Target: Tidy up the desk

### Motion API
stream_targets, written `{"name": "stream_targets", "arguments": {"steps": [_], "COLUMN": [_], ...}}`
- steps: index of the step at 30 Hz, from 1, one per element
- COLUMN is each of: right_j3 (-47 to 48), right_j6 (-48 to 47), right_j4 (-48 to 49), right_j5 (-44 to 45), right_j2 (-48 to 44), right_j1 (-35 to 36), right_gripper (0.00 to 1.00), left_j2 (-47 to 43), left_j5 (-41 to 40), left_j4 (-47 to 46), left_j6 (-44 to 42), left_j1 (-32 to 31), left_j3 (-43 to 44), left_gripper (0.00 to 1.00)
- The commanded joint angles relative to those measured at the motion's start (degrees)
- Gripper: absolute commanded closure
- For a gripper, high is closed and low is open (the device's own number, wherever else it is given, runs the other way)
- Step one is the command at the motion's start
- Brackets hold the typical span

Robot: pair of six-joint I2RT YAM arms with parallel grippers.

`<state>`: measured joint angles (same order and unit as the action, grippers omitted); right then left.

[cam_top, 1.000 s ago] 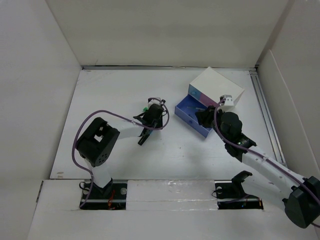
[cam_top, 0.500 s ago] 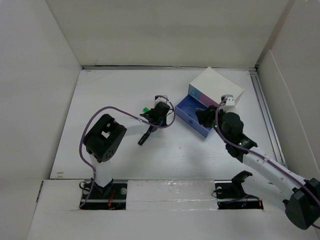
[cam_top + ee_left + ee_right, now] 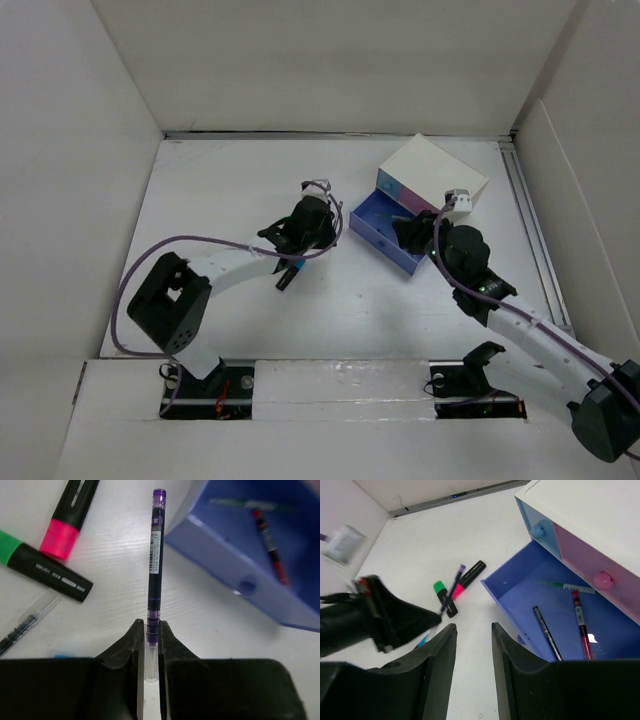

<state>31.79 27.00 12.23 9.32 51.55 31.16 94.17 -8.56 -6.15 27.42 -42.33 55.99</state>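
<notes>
My left gripper swings to its right in the top view over the open blue drawer next and releases the pen where others already lie.
The white desk [image 3: 220, 190] carries the scattered pens. My left gripper [image 3: 152, 630] is shut on a thin purple pen [image 3: 156, 555], whose far end points past the near corner of the open blue drawer [image 3: 240, 565]. In the top view this gripper [image 3: 300, 228] is at mid-desk, left of the drawer [image 3: 372, 228]. My right gripper [image 3: 473, 630] is open and empty, just in front of the drawer [image 3: 520, 597]; in the top view it [image 3: 408, 236] hovers at the drawer's near end. The drawer holds a green pen [image 3: 565, 586], a red pen [image 3: 580, 620] and a black pen [image 3: 547, 632].
A pink highlighter [image 3: 67, 517], a green highlighter [image 3: 45, 570] and a black pen with a clear cap [image 3: 27, 620] lie left of the held pen. A black marker [image 3: 286, 276] lies nearer me. The white drawer box [image 3: 432, 172] stands at the back right, with pink and light-blue drawers shut.
The left arm's elbow has swung down and to the left and its wrist has turned, while the gripper stays by the highlighters. The right arm has hardly moved.
</notes>
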Motion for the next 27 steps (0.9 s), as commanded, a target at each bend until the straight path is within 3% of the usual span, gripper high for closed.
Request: {"name": "stream_targets", "arguments": {"steps": [1,5,9,15,20,25,26,27], "right_j3": [1.43,1.43,1.26,0.64,0.46,0.55,0.55,0.55], "right_j6": [-0.37,-0.37,-0.55,-0.55,-0.37,-0.37,-0.37,-0.37], "right_j4": [2.71,2.54,2.19,2.01,1.75,1.66,1.66,1.66], "right_j5": [0.96,1.40,1.93,3.16,3.42,3.07,2.98,2.90], "right_j2": [-1.10,-1.89,-2.77,-4.70,-5.32,-5.14,-5.32,-5.23], "right_j1": [0.40,0.40,0.40,0.40,0.40,0.40,0.40,0.40], "right_gripper": [0.60,0.60,0.60,0.60,0.61,0.61,0.61,0.61], "left_j2": [-8.03,-11.55,-9.28,0.30,6.10,9.54,10.15,10.33], "left_j5": [3.80,8.19,15.58,16.03,17.26,15.85,15.85,15.85], "left_j4": [-3.68,-8.06,-14.14,-17.92,-27.22,-29.88,-31.45,-32.07], "left_j6": [4.04,7.99,12.83,18.19,26.18,31.02,31.38,31.64], "left_j1": [-0.13,-0.13,-0.65,-5.39,-5.40,-5.93,-6.45,-6.45], "left_j3": [-0.88,-2.72,-2.99,4.30,5.27,7.56,7.56,7.82], "left_gripper": [1.00,1.00,1.00,1.00,1.00,1.00,0.98,0.87]}}
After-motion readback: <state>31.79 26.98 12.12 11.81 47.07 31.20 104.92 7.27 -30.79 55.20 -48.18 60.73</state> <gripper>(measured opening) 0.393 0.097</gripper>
